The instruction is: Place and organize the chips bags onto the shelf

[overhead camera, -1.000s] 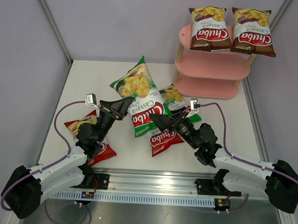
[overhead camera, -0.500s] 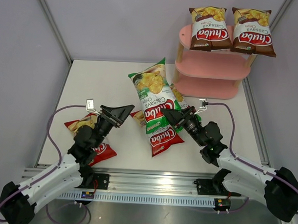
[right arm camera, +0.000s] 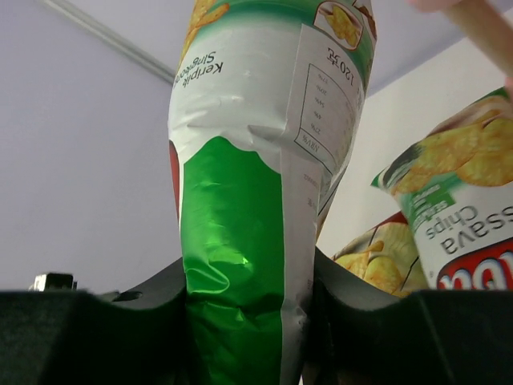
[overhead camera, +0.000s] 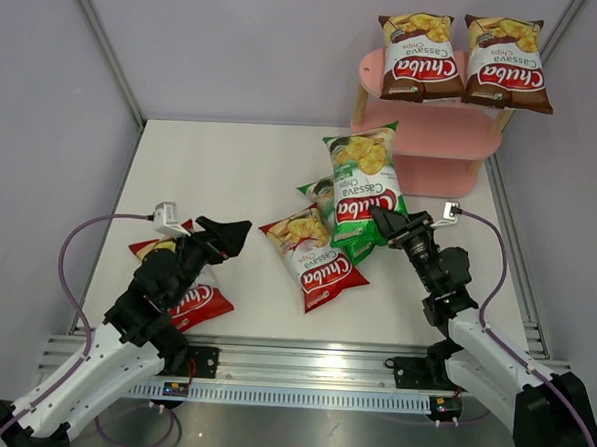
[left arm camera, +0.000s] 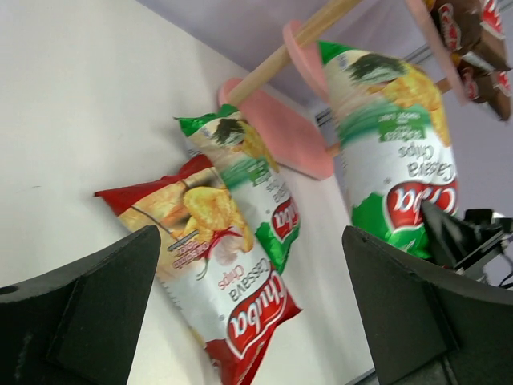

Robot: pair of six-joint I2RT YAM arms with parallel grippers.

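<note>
Next, the right gripper goes outward and to the right in the top view onto the shelf's middle board and releases the green bag, since that board is bare.
My right gripper (overhead camera: 386, 222) is shut on the lower end of a green chips bag (overhead camera: 365, 183), holding it upright in the air just in front of the pink shelf (overhead camera: 423, 142). In the right wrist view that bag (right arm camera: 240, 200) is pinched between both fingers. A second green bag (overhead camera: 320, 193) lies on the table, partly under a red bag (overhead camera: 315, 256). Another red bag (overhead camera: 187, 290) lies under my left arm. My left gripper (overhead camera: 228, 238) stands open and empty, to the left of the middle red bag (left arm camera: 216, 265). Two brown bags (overhead camera: 420, 58) (overhead camera: 504, 62) stand on the shelf's top board.
The shelf's middle and bottom boards (overhead camera: 413, 174) show bare pink. Grey walls close the table (overhead camera: 201, 168) at the left, back and right. The arms' base rail (overhead camera: 301, 369) runs along the near edge.
The left gripper let go of the green bag, opened wide and drew back to the left. The right gripper closed on that bag and carried it right and down.
</note>
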